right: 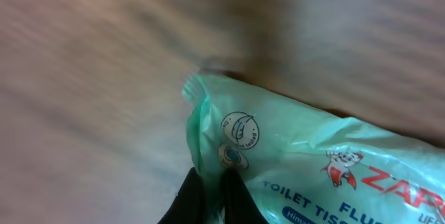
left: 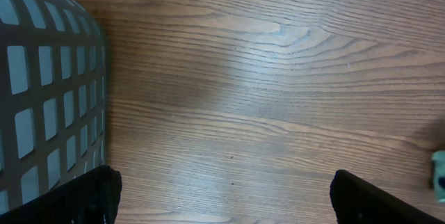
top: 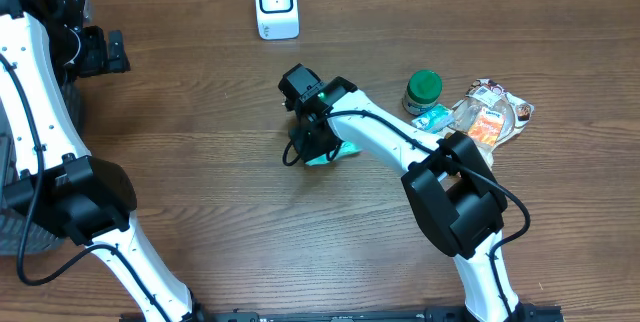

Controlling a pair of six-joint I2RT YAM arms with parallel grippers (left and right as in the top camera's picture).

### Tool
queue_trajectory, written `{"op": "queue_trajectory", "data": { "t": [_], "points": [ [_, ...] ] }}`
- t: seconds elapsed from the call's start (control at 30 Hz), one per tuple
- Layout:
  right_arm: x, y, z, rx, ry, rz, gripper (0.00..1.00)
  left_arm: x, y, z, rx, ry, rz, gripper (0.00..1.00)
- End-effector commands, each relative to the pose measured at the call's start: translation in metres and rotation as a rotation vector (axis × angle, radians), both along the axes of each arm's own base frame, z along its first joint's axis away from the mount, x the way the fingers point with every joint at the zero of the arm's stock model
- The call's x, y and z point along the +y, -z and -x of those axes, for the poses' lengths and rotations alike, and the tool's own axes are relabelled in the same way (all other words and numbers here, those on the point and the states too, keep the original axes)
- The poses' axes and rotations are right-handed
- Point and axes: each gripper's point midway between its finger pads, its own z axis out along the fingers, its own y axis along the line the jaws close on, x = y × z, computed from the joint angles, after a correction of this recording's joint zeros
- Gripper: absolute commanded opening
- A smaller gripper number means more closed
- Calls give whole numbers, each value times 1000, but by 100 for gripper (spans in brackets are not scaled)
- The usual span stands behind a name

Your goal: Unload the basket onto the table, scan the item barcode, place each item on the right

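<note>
My right gripper will next swing and tilt toward the bare wood and release the pack (top: 345,151), as that open wood is to the gripper's left in the overhead view.
The item is a mint-green toilet tissue pack (right: 313,161) with red and blue print. My right gripper (right: 214,196) is shut on its crimped edge, both black fingers pinching the plastic. From above, only a green corner of the pack (top: 345,151) peeks out under the right gripper (top: 312,142) at the table's middle. A white barcode scanner (top: 276,4) stands at the back edge, well beyond the pack. Over bare wood at the far left my left gripper (left: 222,200) stands open, nothing between its fingers.
A grey lattice basket (left: 42,92) sits close at the left gripper's left side. At the right lie a green-lidded jar (top: 422,90), a small teal packet (top: 432,117) and a clear bag of snacks (top: 492,114).
</note>
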Motion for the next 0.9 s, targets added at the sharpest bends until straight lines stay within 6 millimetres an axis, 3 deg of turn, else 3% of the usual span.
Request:
{"op": "queue_trajectory", "data": {
  "t": [0.0,0.33,0.5,0.63,0.7,0.77,0.83,0.87],
  "points": [
    [37,-20,17,108,-9,-177,4,-3,-12,-2,-35,16,-11,99],
    [86,-143,22,110,-119,-585,4,-3,-12,-2,-35,16,-11,100],
    [94,-173,27,199,-182,-791,4,-3,-12,-2,-35,16,-11,99],
    [86,-161,11,208,-111,-804,4,-3,-12,-2,-35,16,-11,100],
    [75,-140,-1,207,-39,-759,4,-3,-12,-2,-35,16,-11,100],
    [53,-104,-14,176,60,-644,4,-4,-12,-2,-35,16,-11,100],
    [39,-87,-19,142,107,-552,6,-3,-12,-2,-35,16,-11,99],
    [35,-83,-21,129,118,-525,12,-3,-12,-2,-35,16,-11,99]
  ]
}}
